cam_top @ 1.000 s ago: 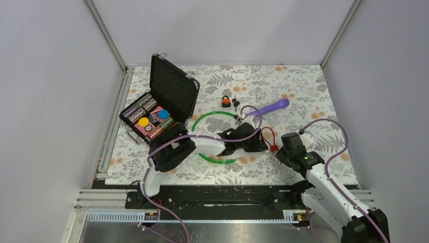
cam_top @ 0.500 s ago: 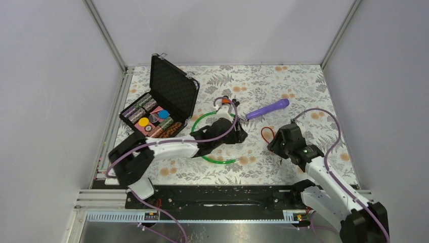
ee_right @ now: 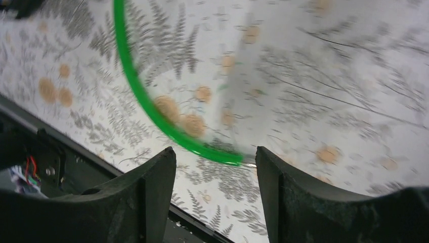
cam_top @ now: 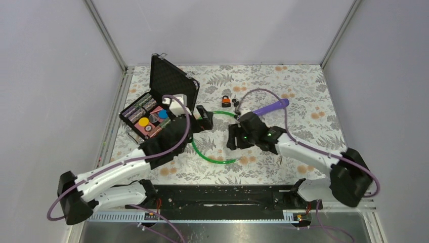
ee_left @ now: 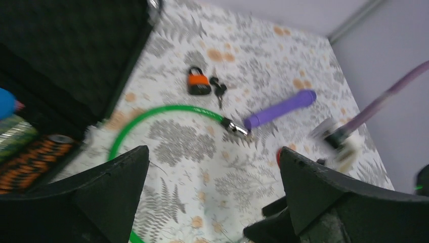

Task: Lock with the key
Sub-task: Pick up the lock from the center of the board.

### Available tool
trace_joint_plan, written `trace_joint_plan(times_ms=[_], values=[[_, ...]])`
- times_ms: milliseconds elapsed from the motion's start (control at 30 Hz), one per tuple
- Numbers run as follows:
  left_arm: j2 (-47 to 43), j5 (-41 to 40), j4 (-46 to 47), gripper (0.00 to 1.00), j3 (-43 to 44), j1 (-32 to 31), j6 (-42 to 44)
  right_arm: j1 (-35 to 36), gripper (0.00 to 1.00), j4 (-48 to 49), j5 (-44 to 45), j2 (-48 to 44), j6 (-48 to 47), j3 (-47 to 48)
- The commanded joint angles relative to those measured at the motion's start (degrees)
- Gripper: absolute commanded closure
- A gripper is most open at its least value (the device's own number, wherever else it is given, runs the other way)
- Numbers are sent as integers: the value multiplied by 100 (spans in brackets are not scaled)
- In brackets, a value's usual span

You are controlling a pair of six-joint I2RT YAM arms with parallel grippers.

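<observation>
The green cable's near bend (cam_top: 206, 158) (ee_right: 163, 124) lies uncovered, so my right gripper will next go to the left in the top view, back and down around it.
An orange padlock (cam_top: 225, 102) lies on the fern-patterned mat near the back, with a small bunch of dark keys (cam_top: 236, 105) just right of it. The left wrist view shows both ahead of me: the padlock (ee_left: 198, 82) and the keys (ee_left: 218, 91). My left gripper (cam_top: 204, 118) hovers beside the open case, open and empty (ee_left: 214, 150). My right gripper (cam_top: 233, 137) hangs over the right side of the green cable loop (cam_top: 206, 154), open with nothing held (ee_right: 215, 152). The cable's metal-tipped end (ee_right: 238, 161) lies just beyond its fingertips.
A black case (cam_top: 169, 90) stands open at the left, with chips and rolls inside. A purple cylinder (cam_top: 270, 106) lies right of the keys, touching the green cable's metal end (ee_left: 233, 126). The black front rail (cam_top: 222, 195) runs along the near edge.
The left arm swung away to the left and its gripper opened wide near the case. The right arm swept left across the mat to the green cable, its jaws widening.
</observation>
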Motion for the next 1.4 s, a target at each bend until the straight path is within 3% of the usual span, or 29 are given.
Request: trace_joint_plan(times_ms=[0,200,400,1233,1367], values=[[-871,-1067,-574,1,117,16,702,799,34,243,-109,910,-844,851],[-1924,-1304,-796,1,148,9,1022,1664,35,-229,-134,2302,-1562,2081],[-2480,-1259,-936,1,197,13,1125,2153,37,-539,-49,3061,-2084,2714],[-2669,-1369,-948,1,219,23,1298,2370,43,-935,340,4181,-2510,3272],[-2687,-1382,-953,1,215,15,1298,2366,51,-1048,436,4252,-2560,3359]])
